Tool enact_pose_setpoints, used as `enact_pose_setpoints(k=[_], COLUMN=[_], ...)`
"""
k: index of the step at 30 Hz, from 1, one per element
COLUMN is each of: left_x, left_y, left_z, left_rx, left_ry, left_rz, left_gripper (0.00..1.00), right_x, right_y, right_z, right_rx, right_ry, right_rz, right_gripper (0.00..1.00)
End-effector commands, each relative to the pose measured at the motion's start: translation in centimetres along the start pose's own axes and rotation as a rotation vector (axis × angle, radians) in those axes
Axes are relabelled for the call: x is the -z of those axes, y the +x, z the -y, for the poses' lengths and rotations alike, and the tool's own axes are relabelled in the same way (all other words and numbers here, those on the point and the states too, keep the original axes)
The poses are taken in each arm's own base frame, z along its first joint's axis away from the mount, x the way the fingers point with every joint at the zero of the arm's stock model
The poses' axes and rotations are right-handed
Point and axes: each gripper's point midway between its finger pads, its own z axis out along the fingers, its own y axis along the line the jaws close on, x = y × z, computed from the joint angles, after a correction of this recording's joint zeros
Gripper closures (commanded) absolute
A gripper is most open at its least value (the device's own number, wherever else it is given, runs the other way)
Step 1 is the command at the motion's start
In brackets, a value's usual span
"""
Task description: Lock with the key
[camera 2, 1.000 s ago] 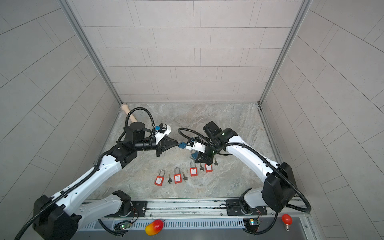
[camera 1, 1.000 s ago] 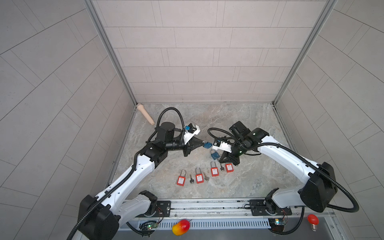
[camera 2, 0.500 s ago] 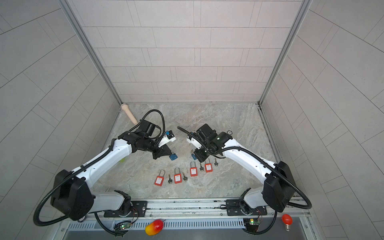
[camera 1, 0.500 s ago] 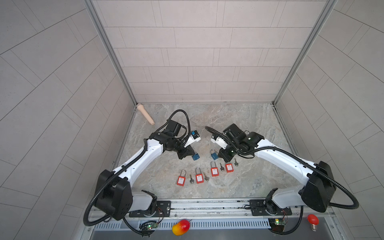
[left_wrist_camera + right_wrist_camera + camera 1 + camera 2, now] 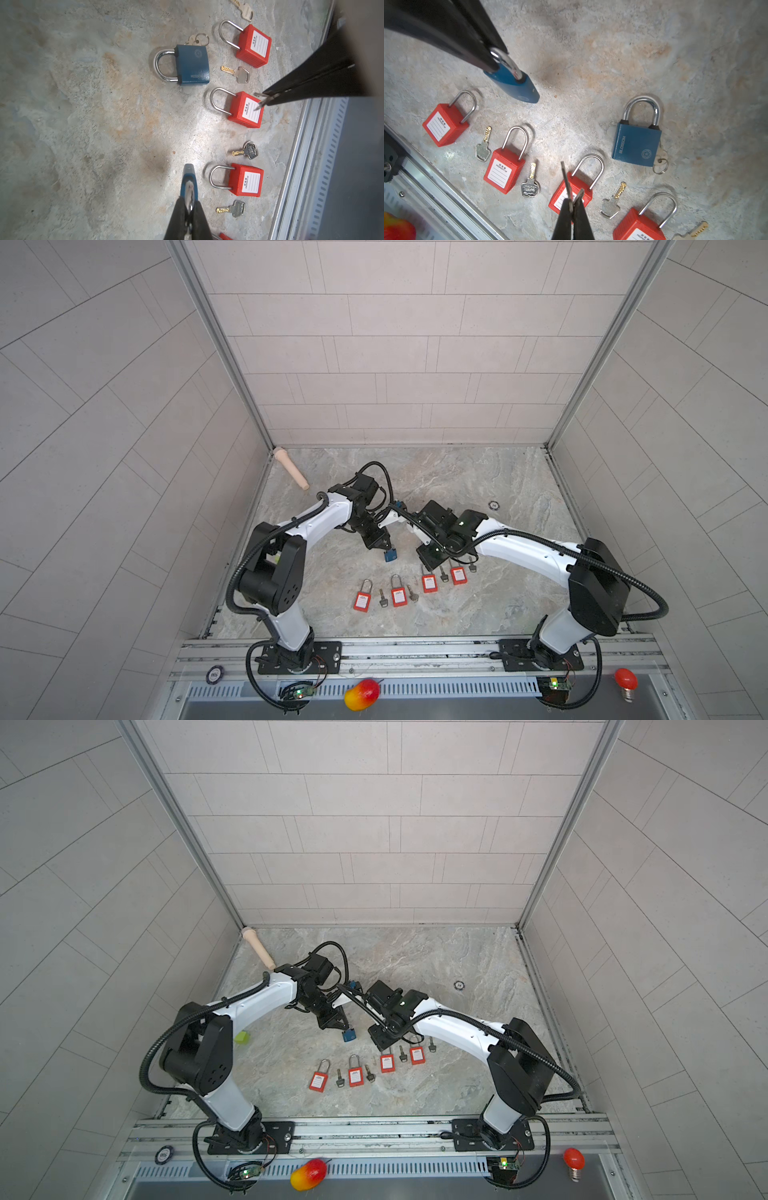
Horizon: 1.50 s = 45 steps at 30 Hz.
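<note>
The robot's right gripper should move toward the hanging blue padlock next and go down to release the key on the bare floor between the blue padlocks, which is below it.
My left gripper (image 5: 189, 202) is shut on the steel shackle of a blue padlock (image 5: 188, 178), which hangs body-down just above the stone floor (image 5: 83, 124); in both top views it shows at the fingertips (image 5: 390, 556) (image 5: 349, 1034). My right gripper (image 5: 573, 202) is shut on a thin metal key (image 5: 566, 182), held over a red padlock (image 5: 579, 187). In the left wrist view that key (image 5: 258, 96) sticks out of the right gripper (image 5: 267, 98). The two grippers are side by side. A second blue padlock (image 5: 635, 143) lies flat on the floor with a key ring.
Several red padlocks (image 5: 399, 597) lie in a row with loose keys (image 5: 382, 602) between them, near the front rail (image 5: 415, 649). A wooden peg (image 5: 291, 468) lies in the back left corner, and a small green block (image 5: 242, 1038) sits beside the left arm.
Both grippers have stayed close together in the middle, and dropped toward the floor. The left still carries the blue padlock, the right the key.
</note>
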Motion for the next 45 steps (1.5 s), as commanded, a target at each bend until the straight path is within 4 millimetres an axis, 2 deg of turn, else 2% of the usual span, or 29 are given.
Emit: enact_pose_setpoints(k=[1,12,15,17,21,28,32,37,41,43,45], left_x=[-0.3,-2.4,-2.6,-2.6,-2.6,-1.4,0.8,6.7,11.7,13.9,15.2], left_y=[0.0,0.4,-0.1,-0.4,-0.2,-0.9,-2.5,-4.4,-4.0,-3.2,-2.0], left_z=[1.0,0.3,-0.3,-0.7,-1.3,-2.3,-4.3,-7.7,-9.6,-9.9,-9.7], left_rx=[-0.007,0.011,0.009,0.01,0.017,-0.011,0.015,0.115,0.22,0.283,0.344], left_ry=[0.062,0.087,0.067,0.039,-0.002,-0.103,-0.226,-0.389,-0.523,-0.584,-0.623], left_rz=[-0.022,-0.085,-0.088,-0.098,-0.108,-0.071,0.03,0.261,0.416,0.492,0.545], left_gripper=[1.0,0.98,0.94,0.85,0.78,0.64,0.56,0.52,0.51,0.51,0.51], right_x=[0.6,-0.1,-0.6,-0.8,-0.9,-1.3,-1.5,-1.8,-3.2,-4.4,-5.4], right_y=[-0.7,-1.1,-1.1,-1.2,-1.3,-1.3,-1.4,-1.4,-1.4,-1.2,-1.1], right_z=[0.8,0.5,0.4,0.3,0.1,0.0,-0.5,-1.1,-1.3,-1.4,-1.4], right_rx=[-0.05,-0.049,-0.054,-0.06,-0.066,-0.075,-0.069,-0.046,-0.042,-0.039,-0.038], right_ry=[0.049,0.04,0.034,0.031,0.034,0.055,0.065,0.083,0.08,0.078,0.078], right_rz=[0.056,0.055,0.041,0.04,0.043,0.025,0.026,0.009,-0.049,-0.099,-0.146], right_gripper=[1.0,1.0,1.0,1.0,1.0,1.0,1.0,1.0,1.0,1.0,1.0])
